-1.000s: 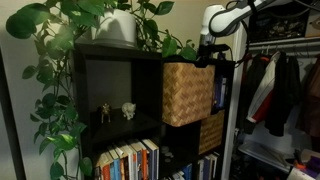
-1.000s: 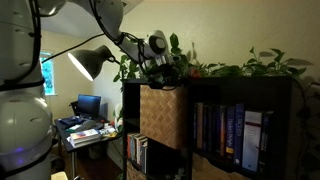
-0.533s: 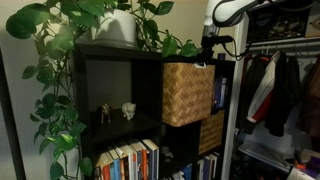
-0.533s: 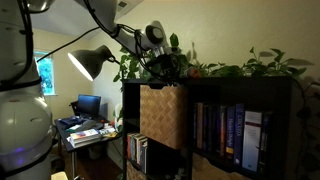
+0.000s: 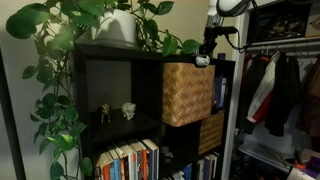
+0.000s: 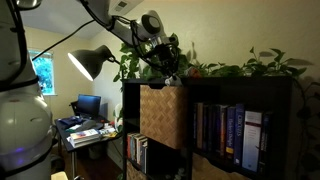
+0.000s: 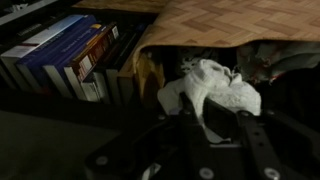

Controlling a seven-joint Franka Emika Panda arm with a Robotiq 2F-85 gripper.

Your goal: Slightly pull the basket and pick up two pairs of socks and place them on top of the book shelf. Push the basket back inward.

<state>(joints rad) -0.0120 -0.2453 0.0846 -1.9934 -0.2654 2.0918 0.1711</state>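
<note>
The socks should next go up with my gripper past the basket's rim, then outward onto the shelf top, and be released there, because the shelf top lies outward of my gripper, beyond the basket.
The light tan woven basket (image 5: 188, 93) sticks out of the top row of the black-brown book shelf (image 5: 110, 62); it shows in both exterior views (image 6: 163, 115). My gripper (image 5: 205, 57) hangs just above the basket's rim, near the shelf's top edge (image 6: 240, 82). In the wrist view the gripper (image 7: 214, 125) is shut on a bunched white pair of socks (image 7: 215, 87), with the basket's weave (image 7: 230, 20) beyond. The socks show as a small white lump under the gripper (image 5: 203, 62).
A potted trailing plant (image 5: 120, 25) stands on the shelf top. A darker woven basket (image 5: 210, 131) sits one row below. Books (image 7: 70, 55) fill nearby compartments. A clothes rack with garments (image 5: 280, 90) stands beside the shelf. A desk lamp (image 6: 90, 62) is close by.
My gripper has risen out of the basket toward the shelf top, carrying the white socks. The basket has not moved.
</note>
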